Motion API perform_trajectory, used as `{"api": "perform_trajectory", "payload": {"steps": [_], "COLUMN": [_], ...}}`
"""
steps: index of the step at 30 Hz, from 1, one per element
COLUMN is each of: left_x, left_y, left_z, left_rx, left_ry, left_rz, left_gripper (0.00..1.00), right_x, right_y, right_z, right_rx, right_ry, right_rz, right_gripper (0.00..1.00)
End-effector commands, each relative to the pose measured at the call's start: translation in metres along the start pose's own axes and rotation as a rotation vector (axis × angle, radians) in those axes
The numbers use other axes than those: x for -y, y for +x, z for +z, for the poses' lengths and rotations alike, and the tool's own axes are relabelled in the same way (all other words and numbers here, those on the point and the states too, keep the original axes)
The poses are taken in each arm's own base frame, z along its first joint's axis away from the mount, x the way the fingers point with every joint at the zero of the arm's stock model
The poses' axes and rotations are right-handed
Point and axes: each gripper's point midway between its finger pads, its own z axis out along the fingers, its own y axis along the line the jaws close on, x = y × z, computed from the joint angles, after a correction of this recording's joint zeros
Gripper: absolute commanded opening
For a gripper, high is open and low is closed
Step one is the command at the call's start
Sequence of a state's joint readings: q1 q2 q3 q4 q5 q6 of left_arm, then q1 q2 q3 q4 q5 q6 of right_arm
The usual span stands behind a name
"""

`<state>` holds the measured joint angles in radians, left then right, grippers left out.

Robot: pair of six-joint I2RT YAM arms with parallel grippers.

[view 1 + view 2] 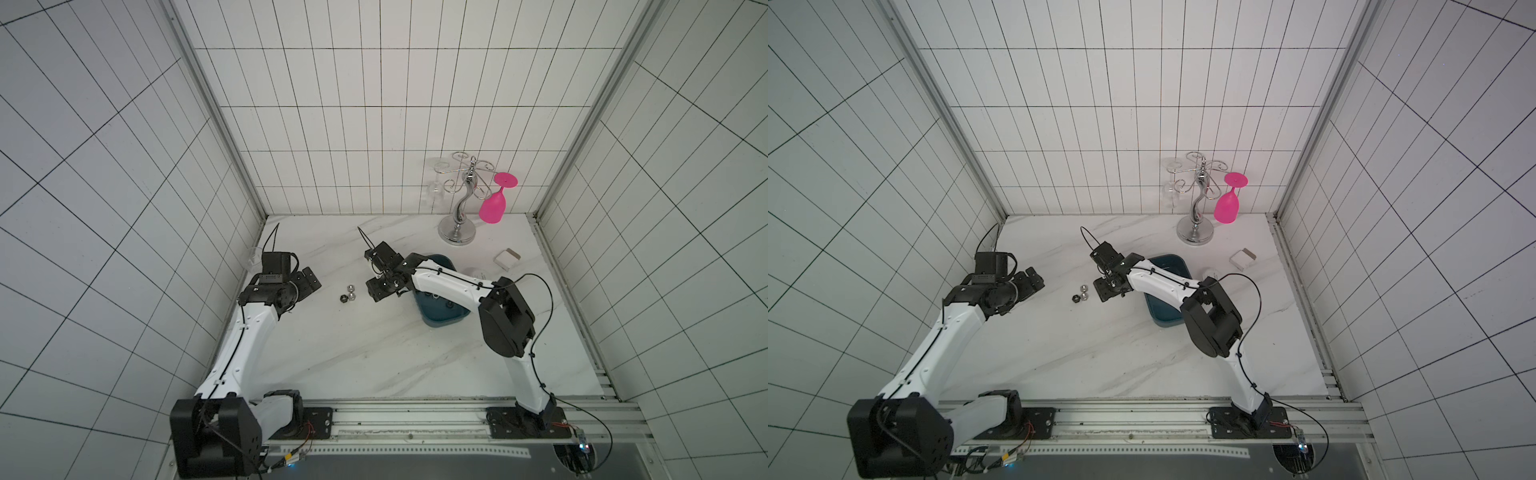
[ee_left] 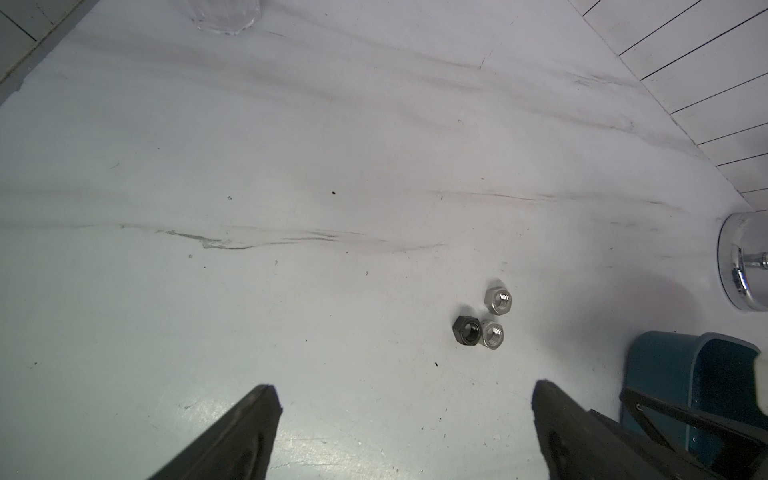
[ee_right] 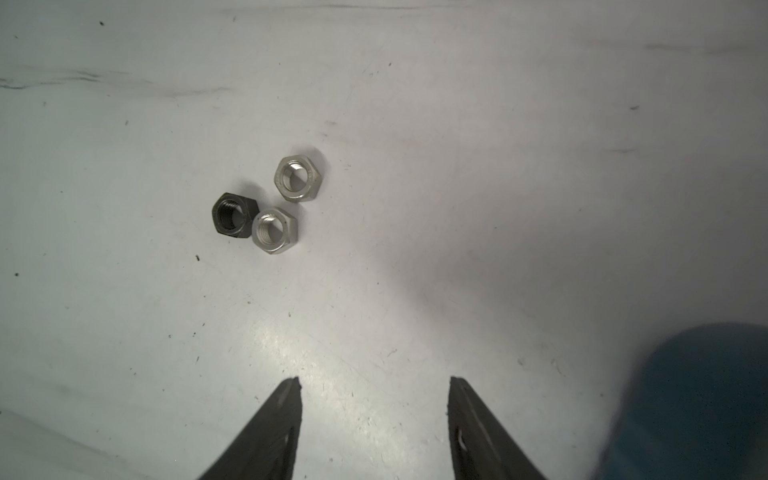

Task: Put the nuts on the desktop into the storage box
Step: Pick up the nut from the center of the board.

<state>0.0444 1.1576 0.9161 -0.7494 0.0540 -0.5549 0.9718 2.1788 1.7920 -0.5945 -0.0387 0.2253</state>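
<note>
My right gripper moves down next, open, toward the left gripper and onto the silver nut touching the black one, since bare desktop lies between its fingers.
Three nuts lie close together on the white marble desktop [image 1: 353,353]: a black nut [image 3: 232,215] touching a silver nut [image 3: 274,230], and another silver nut [image 3: 298,178] just apart. Both top views show the cluster [image 1: 347,292] [image 1: 1080,293] between the two arms. My right gripper [image 3: 374,380] [image 1: 373,291] hangs just right of the nuts, open, with bare desktop between its fingers. My left gripper [image 2: 405,388] [image 1: 309,282] stands wide open to their left, also holding nothing. The teal storage box [image 1: 440,320] [image 1: 1163,316] sits under the right forearm, partly hidden by it.
A chrome glass rack [image 1: 457,232] with a pink glass [image 1: 494,205] stands at the back right. A small white block [image 1: 507,259] and a round white lid [image 1: 478,273] lie beyond the box. A clear glass [image 1: 253,255] sits by the left wall.
</note>
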Motion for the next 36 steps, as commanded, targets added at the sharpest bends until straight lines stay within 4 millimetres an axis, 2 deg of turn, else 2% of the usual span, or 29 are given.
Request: {"api": "perform_trajectory", "payload": {"steps": [1, 14, 21, 26, 28, 30, 32, 36], "left_x": [0.002, 0.006, -0.003, -0.005, -0.005, -0.004, -0.003, 0.004], "left_y": [-0.002, 0.000, 0.001, -0.001, -0.002, -0.003, -0.003, -0.001], "left_z": [-0.008, -0.017, -0.016, -0.015, -0.015, -0.015, -0.015, -0.012], "left_rx": [0.001, 0.009, 0.015, 0.019, 0.019, 0.021, 0.018, -0.006], "left_ry": [0.016, 0.050, 0.002, -0.005, -0.007, -0.003, 0.002, 0.039], "left_rz": [0.021, 0.035, 0.060, 0.065, 0.065, 0.065, 0.062, 0.059], "left_gripper": [0.98, 0.98, 0.98, 0.98, 0.98, 0.98, 0.98, 0.98], "right_x": [-0.016, -0.037, -0.044, -0.046, -0.048, -0.048, -0.046, -0.041], "right_y": [-0.004, -0.012, -0.018, -0.016, -0.017, -0.016, -0.017, -0.023], "right_z": [0.006, 0.056, 0.074, 0.082, 0.082, 0.080, 0.078, 0.052], "right_rx": [-0.009, -0.037, -0.035, -0.044, -0.042, -0.042, -0.042, -0.009], "right_ry": [0.007, 0.020, 0.009, 0.003, 0.002, 0.010, 0.019, 0.034], "right_rz": [-0.062, -0.145, -0.153, -0.154, -0.161, -0.169, -0.173, -0.162], "right_gripper": [0.59, 0.60, 0.60, 0.56, 0.48, 0.33, 0.24, 0.19]}}
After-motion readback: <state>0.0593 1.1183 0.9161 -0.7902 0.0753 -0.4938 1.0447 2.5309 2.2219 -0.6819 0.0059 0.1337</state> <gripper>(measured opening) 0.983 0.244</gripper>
